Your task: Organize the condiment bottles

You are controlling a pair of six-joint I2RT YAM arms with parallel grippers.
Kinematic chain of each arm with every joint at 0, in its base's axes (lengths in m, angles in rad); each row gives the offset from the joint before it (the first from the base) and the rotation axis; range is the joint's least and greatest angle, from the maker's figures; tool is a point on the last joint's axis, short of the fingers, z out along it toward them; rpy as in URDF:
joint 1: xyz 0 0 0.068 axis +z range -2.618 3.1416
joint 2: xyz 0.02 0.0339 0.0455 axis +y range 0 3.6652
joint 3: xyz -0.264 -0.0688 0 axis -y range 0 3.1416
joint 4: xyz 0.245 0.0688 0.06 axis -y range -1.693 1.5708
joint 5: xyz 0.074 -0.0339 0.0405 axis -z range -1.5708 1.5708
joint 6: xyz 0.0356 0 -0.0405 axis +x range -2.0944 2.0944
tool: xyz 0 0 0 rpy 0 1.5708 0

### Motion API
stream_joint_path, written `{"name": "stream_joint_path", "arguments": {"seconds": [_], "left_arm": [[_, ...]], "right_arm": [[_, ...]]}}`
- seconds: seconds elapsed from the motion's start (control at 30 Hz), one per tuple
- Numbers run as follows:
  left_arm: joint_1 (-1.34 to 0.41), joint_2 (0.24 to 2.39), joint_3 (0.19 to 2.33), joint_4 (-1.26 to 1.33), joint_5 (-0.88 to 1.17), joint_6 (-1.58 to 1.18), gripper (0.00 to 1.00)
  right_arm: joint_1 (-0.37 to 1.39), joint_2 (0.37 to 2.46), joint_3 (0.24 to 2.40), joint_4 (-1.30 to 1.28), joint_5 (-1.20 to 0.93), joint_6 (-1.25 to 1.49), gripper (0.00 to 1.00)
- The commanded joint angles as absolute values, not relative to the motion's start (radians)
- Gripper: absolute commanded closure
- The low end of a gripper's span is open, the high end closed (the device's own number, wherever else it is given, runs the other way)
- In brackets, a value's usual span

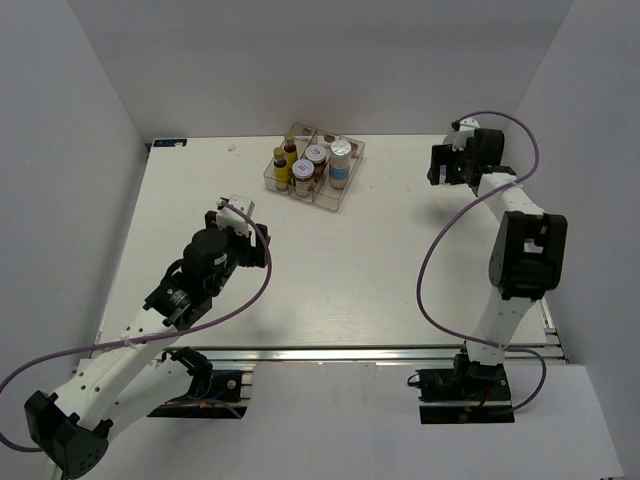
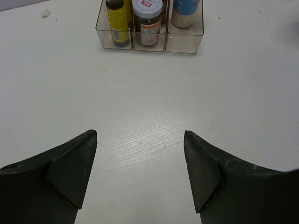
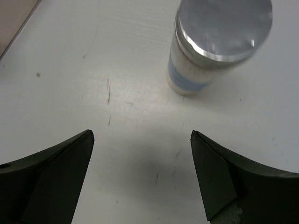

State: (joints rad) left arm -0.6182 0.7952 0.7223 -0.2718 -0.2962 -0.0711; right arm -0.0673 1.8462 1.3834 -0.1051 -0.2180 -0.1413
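Note:
The silver-lidded white cylinder is in front of my open, empty fingers. My right gripper should move outward onto it next, until its lid end is between them.
The clear tray (image 1: 349,184) at the back middle holds two slim yellow bottles (image 1: 282,170), two brown jars (image 1: 303,178) and a white cylinder with a blue band (image 1: 340,163). In the left wrist view the tray (image 2: 184,44) is far ahead with a yellow bottle (image 2: 117,23), a brown jar (image 2: 148,23) and the white cylinder (image 2: 186,11). My left gripper (image 1: 235,210) (image 2: 140,135) is open and empty over bare table. My right gripper (image 1: 437,165) (image 3: 142,135) is open and empty. Just ahead of it stands another white blue-banded cylinder (image 3: 212,46) with a silver lid, hidden in the top view.
White walls enclose the table on the left, back and right. The right arm (image 1: 525,250) stands along the right edge with its purple cable looping over the table. A small pale scrap (image 2: 45,13) lies left of the tray.

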Motion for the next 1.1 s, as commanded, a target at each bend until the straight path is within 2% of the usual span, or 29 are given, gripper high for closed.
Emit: {"name": "stream_joint_path", "arguments": {"seconds": [0.0, 0.27, 0.53, 0.73, 0.97, 1.07], "left_arm": [[-0.618, 0.768, 0.732, -0.248, -0.301, -0.055, 0.16], [-0.618, 0.776, 0.733, -0.256, -0.305, -0.051, 0.15], [-0.617, 0.776, 0.733, -0.259, -0.321, -0.041, 0.15], [-0.617, 0.781, 0.724, -0.258, -0.341, -0.034, 0.15], [-0.617, 0.781, 0.721, -0.258, -0.353, -0.031, 0.15], [-0.617, 0.782, 0.721, -0.259, -0.353, -0.029, 0.14]], "right_arm": [[-0.035, 1.949, 1.575, -0.073, -0.129, -0.118, 0.11], [-0.015, 2.158, 1.873, -0.156, 0.101, -0.101, 0.11], [-0.015, 2.18, 1.896, -0.141, 0.113, -0.107, 0.13], [-0.015, 2.299, 2.049, -0.17, 0.086, -0.077, 0.14], [-0.017, 2.298, 2.01, -0.1, 0.075, -0.071, 0.3], [-0.017, 2.286, 1.979, -0.065, 0.069, -0.086, 0.45]]}}
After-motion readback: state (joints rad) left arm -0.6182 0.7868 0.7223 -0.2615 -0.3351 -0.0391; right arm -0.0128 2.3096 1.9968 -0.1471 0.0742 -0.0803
